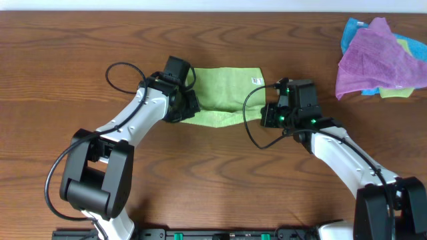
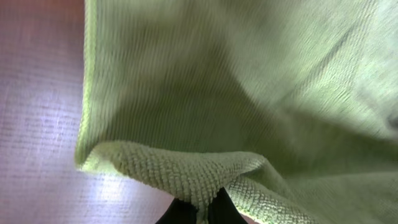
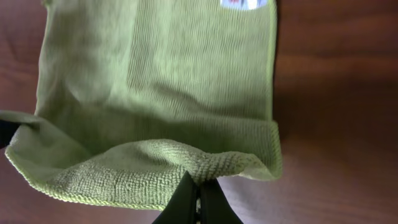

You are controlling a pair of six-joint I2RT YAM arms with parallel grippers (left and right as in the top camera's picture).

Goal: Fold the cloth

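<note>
The right gripper carries the pinched near edge over the cloth outward toward the white tag (image 1: 257,81) (image 3: 245,4) next and releases it there. The cloth's far half still lies uncovered.
The lime-green cloth (image 1: 223,90) lies at the table's middle, with its white tag (image 1: 257,81) at the far right corner. The near edge is lifted and curled over. My left gripper (image 1: 188,105) is shut on the cloth's near left corner; in the left wrist view the dark fingers (image 2: 199,210) pinch a fold of the cloth (image 2: 249,93). My right gripper (image 1: 267,117) is shut on the near right edge; in the right wrist view its fingers (image 3: 199,190) pinch the raised edge of the cloth (image 3: 161,81), and the tag (image 3: 245,4) shows at the top.
A pile of other cloths, purple (image 1: 370,57) over blue (image 1: 350,30), lies at the far right of the brown wooden table (image 1: 80,40). The arms' black cables loop beside both grippers.
</note>
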